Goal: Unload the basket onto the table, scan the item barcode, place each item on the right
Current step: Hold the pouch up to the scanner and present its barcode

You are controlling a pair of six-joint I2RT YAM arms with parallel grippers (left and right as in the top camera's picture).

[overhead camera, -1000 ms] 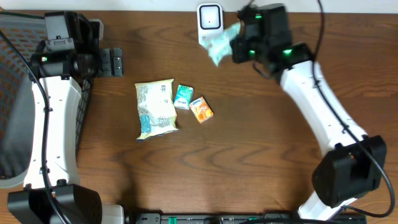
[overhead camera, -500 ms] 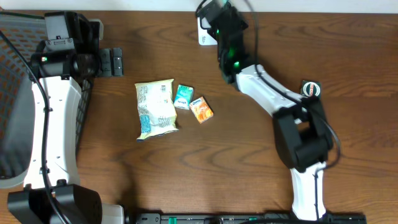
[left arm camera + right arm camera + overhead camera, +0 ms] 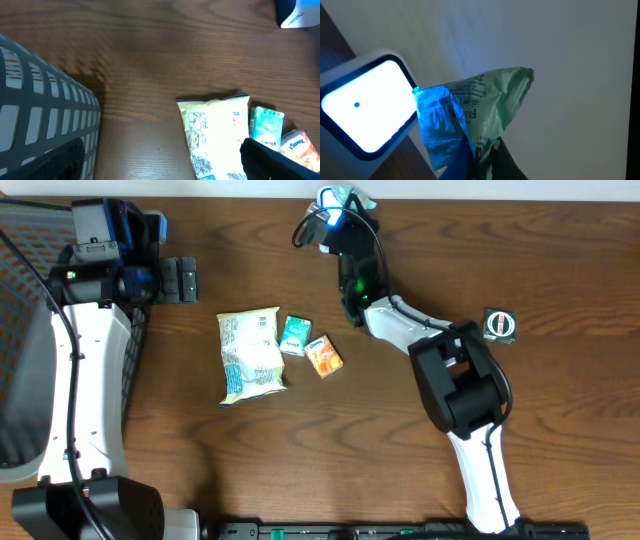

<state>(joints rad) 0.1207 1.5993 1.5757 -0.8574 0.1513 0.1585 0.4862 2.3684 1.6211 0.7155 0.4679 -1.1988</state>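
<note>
I will swing my right gripper back and over the small dark square item (image 3: 499,326) with the round white mark to let go of the packet (image 3: 354,194), since that item is to the gripper's right in the overhead view.
My right gripper (image 3: 347,210) is shut on a crumpled green packet (image 3: 354,194) at the back edge of the table, just over the white scanner (image 3: 326,218). In the right wrist view the green packet (image 3: 492,97) hangs pinched between my fingertips (image 3: 482,162), printed side showing, its left half lit blue. It sits right beside the scanner's glowing face (image 3: 365,110). My left gripper (image 3: 181,280) stands open at the left, holding nothing. Its dark fingers (image 3: 272,162) frame the table and part of the white snack bag in the left wrist view.
A white snack bag (image 3: 250,355), a teal pack (image 3: 294,335) and an orange pack (image 3: 323,355) lie mid-table. A dark mesh basket (image 3: 20,330) stands at the far left, by my left arm. A small dark square item with a round white mark lies to the right.
My right arm has swung left and stretched out, carrying the green packet from the scanner's right side to just over it. The left arm has not moved.
</note>
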